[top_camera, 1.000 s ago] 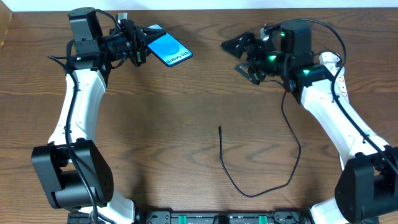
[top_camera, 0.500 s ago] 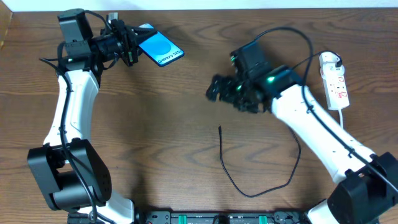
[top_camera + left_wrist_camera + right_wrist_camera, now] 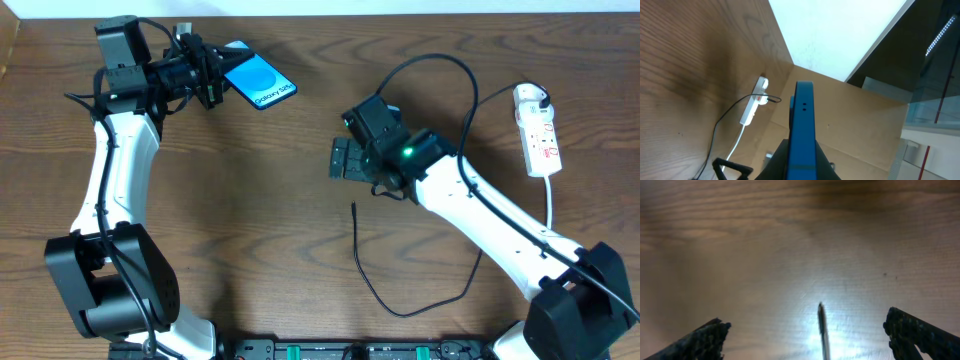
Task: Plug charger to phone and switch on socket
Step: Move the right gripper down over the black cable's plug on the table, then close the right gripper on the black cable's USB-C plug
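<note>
The robot's right gripper should move down and come back around the charger's plug tip, because the plug tip is below the open fingers and nearer the robot's base.
My left gripper (image 3: 216,80) is shut on the phone (image 3: 259,79), holding it off the table at the far left; its blue edge (image 3: 803,127) rises between the jaws in the left wrist view. The charger (image 3: 380,285) lies on the table, its plug tip (image 3: 354,208) pointing away. My right gripper (image 3: 343,160) is open, just above the tip, which shows between the fingers (image 3: 821,317) in the right wrist view. The socket (image 3: 538,131) lies at the far right with its white cord.
The charger cable loops from the tip toward the front edge, then back up under my right arm. The white cord (image 3: 551,205) runs down from the socket. The socket also shows in the left wrist view (image 3: 754,102).
My right gripper has swung toward the front and come down over the charger's plug tip. My left gripper shifted slightly left with the phone.
</note>
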Robot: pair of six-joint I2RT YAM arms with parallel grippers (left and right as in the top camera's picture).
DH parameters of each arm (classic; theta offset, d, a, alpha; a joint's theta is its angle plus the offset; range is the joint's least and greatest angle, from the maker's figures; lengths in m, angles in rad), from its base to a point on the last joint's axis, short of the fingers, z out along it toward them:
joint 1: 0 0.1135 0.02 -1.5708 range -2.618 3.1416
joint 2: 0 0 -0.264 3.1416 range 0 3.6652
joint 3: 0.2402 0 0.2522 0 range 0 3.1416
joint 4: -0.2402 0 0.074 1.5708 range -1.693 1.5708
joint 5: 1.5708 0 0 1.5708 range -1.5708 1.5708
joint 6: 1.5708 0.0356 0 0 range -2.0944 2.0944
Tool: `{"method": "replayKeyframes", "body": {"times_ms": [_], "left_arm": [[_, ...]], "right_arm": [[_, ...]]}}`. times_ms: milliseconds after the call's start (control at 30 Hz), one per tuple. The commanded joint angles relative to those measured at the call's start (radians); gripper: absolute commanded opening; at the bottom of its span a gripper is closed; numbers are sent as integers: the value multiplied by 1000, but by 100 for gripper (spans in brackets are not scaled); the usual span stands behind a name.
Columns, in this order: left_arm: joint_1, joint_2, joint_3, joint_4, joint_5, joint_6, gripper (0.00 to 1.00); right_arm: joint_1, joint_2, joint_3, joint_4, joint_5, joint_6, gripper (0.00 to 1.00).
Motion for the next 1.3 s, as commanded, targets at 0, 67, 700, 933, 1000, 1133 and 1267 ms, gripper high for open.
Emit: {"method": "replayKeyframes", "body": {"times_ms": [0,67,700,933,1000,1133,1267], "left_arm": [[1,-23,11,2,40,14,7],[1,-22,11,2,40,14,7],[1,-22,11,2,39,26,7],[1,-22,11,2,40,26,7],[1,-22,11,2,40,26,7],[1,-22,11,2,40,26,7],[1,-22,11,2,40,26,7]], "right_arm": [[8,-2,-80,50,71,24,99],[8,-2,-135,69,53,93,99],[70,-2,-313,174,-135,22,99],[89,4,-307,177,-98,-8,99],[90,18,-294,166,-98,-23,99],[98,90,-213,89,-98,-54,99],[99,201,-94,-32,-94,-60,99]]}}
